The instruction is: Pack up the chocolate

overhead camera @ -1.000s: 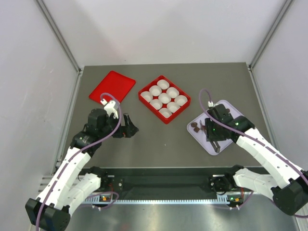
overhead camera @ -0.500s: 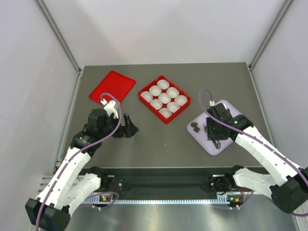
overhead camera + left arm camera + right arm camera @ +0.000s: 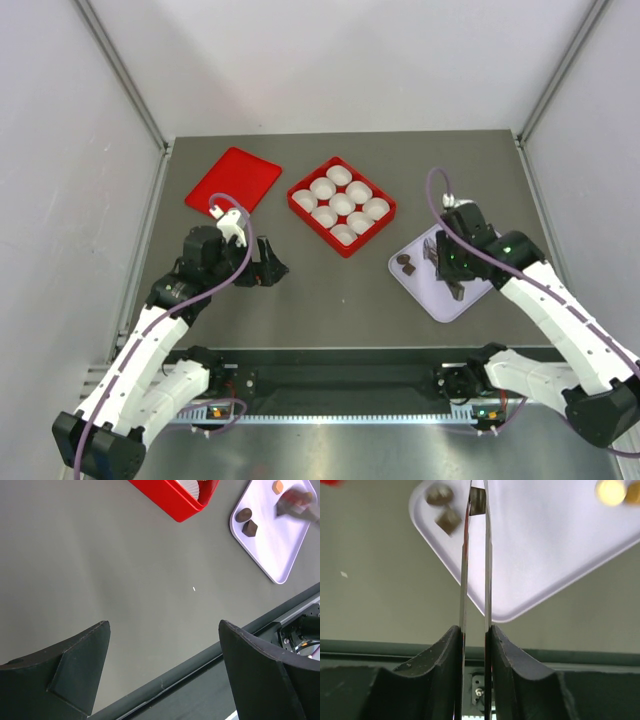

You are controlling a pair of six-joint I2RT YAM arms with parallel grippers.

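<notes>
My right gripper holds the dark piece. The empty farthest cup (image 3: 339, 176) is outward of my right gripper and left in the top view, so next I will carry the piece over there, lower it and release it.
The chocolate lies on a lavender tray (image 3: 425, 290) at the right: two dark pieces (image 3: 405, 264) near its left corner, which also show from the wrist (image 3: 439, 495), and tan pieces (image 3: 611, 491) at its far side. My right gripper (image 3: 441, 262) hangs over the tray. Its two thin metal blades (image 3: 476, 517) are shut on a dark square piece (image 3: 478, 501) at their tips. My left gripper (image 3: 275, 268) stands wide open and holds nothing (image 3: 163, 625) above bare table left of centre.
A red box (image 3: 312, 222) with white fluted paper cups (image 3: 341, 204) sits at the middle back. Its flat red lid (image 3: 233, 180) lies to the left. Grey walls close in the table on both sides.
My right gripper has moved farther over the tray, away from the near edge, and its blades have narrowed onto a dark piece. The left arm has not moved.
</notes>
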